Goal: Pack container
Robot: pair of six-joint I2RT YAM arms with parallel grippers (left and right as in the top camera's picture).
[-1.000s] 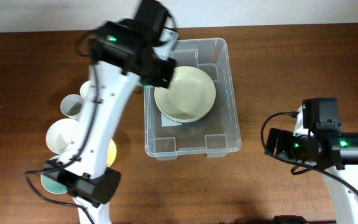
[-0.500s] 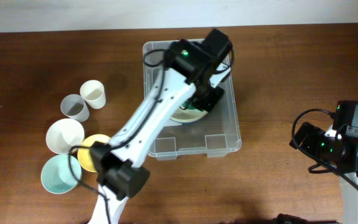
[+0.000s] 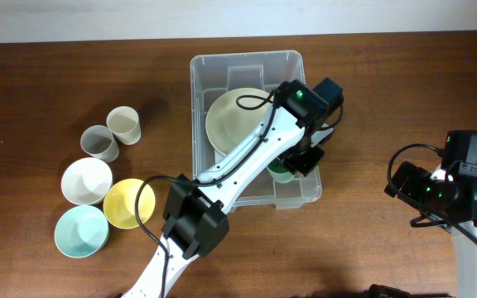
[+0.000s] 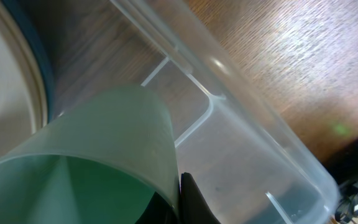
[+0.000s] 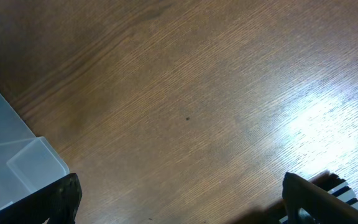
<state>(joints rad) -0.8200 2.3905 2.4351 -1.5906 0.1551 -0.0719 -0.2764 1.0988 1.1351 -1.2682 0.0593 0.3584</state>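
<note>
The container's bottom is bare between the bowls and the container's near corner [image 4: 173,127]. My left gripper will bring the green cup down there next, then let go of the cup's rim.
The clear plastic container [image 3: 247,59] stands at the table's middle with a stack of cream bowls [image 3: 233,121] inside. My left gripper [image 4: 182,202] is shut on the rim of a green cup [image 4: 86,155] and holds it inside the container at its front right corner. In the overhead view the green cup [image 3: 280,172] shows just under the left arm's wrist. The container's wall [image 4: 229,118] and a bowl rim [image 4: 17,74] show in the left wrist view. My right gripper [image 5: 179,199] is open and empty over bare wood, right of the container's corner [image 5: 14,165].
Left of the container stand a grey cup [image 3: 98,143], a beige cup [image 3: 124,125], a white bowl [image 3: 86,180], a yellow bowl [image 3: 128,203] and a teal bowl [image 3: 80,231]. The left arm lies across the container's front half.
My left arm has swung from the container's left rim across to its front right corner, carrying the green cup. The right arm has shifted slightly to the right.
</note>
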